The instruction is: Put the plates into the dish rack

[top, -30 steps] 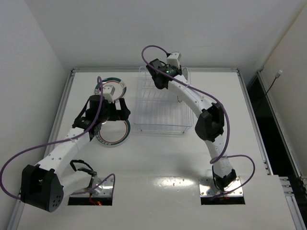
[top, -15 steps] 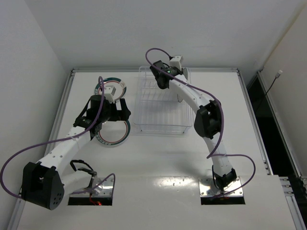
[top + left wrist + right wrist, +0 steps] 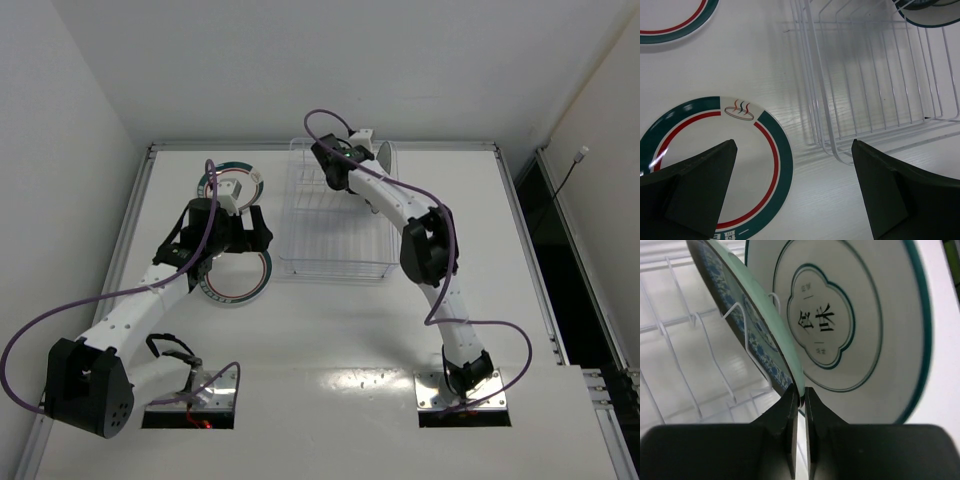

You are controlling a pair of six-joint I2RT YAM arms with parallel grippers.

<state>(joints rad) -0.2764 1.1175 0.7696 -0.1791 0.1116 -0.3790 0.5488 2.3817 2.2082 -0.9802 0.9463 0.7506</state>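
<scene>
My left gripper moves back, turns and lowers onto the plate's rim opposite the dish rack next, since the dish rack's wire side runs close beside the near plate.
Two white plates with a red ring and green rim lie flat left of the dish rack (image 3: 335,215): one (image 3: 715,165) under my left gripper (image 3: 794,145), one (image 3: 232,185) farther back. The left gripper (image 3: 235,255) hovers open, its fingers (image 3: 700,185) over the near plate's right edge. My right gripper (image 3: 801,395) is shut on the rim of the small teal patterned plate (image 3: 750,325), holding it tilted among the rack's wire dividers at the far end (image 3: 358,150). Just to the right of it a white teal-rimmed plate (image 3: 840,325) stands upright in the rack.
The rack's wire wall (image 3: 820,110) runs close to the right of the near plate. The back wall sits just beyond the rack's far end. A raised table rim (image 3: 140,200) runs along the left side.
The right wrist has moved down at the rack's far end, carrying the teal patterned plate. The left arm has held still.
</scene>
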